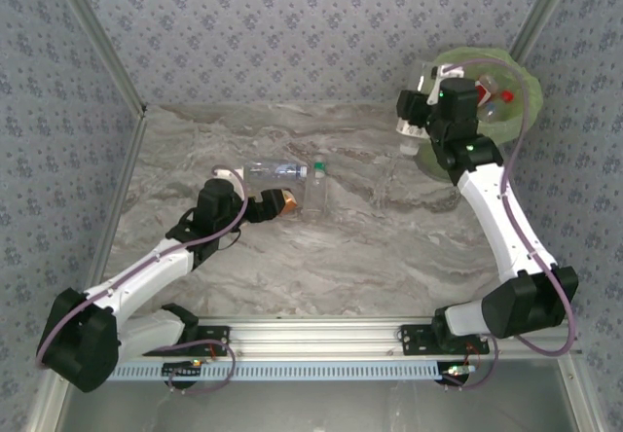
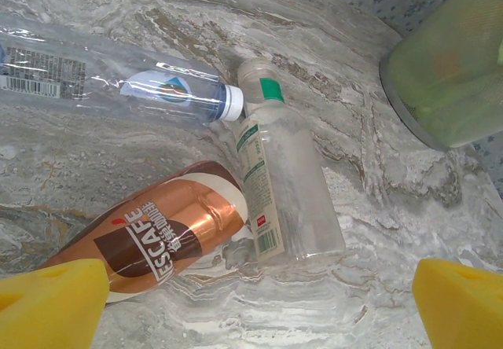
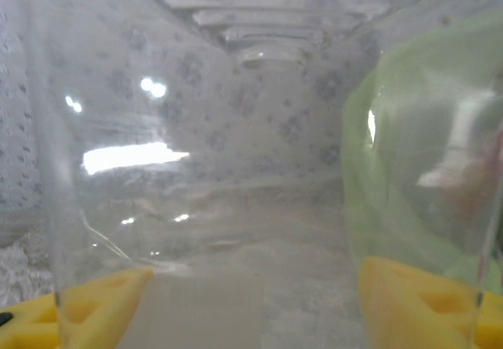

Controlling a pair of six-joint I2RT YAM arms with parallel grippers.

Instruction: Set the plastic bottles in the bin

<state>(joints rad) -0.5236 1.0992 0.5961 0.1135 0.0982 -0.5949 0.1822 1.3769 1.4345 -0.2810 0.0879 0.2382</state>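
Note:
I will swing my right gripper sideways and outward over the bin's opening (image 1: 499,90) and let go of the clear bottle, because that opening is beside the gripper, toward the corner post.
Three plastic bottles lie mid-table: a clear one with a blue label (image 1: 273,169) (image 2: 118,86), a clear one with a green cap (image 1: 316,189) (image 2: 283,184), and an amber Nescafe one (image 1: 287,201) (image 2: 157,239). My left gripper (image 1: 268,203) (image 2: 255,317) hangs open just above the table, the amber bottle lying by its left fingertip (image 2: 51,302). My right gripper (image 1: 417,113) (image 3: 251,302) is shut on a clear bottle (image 3: 204,168) beside the bin (image 1: 521,111) (image 3: 416,168), whose lime-green bag holds bottles with red labels (image 1: 487,93).
Patterned walls close in the table at the back and sides, with metal posts in the corners. The bin (image 2: 452,66) stands in the far right corner. Bare marble (image 1: 370,257) stretches between the bottles and the arm bases.

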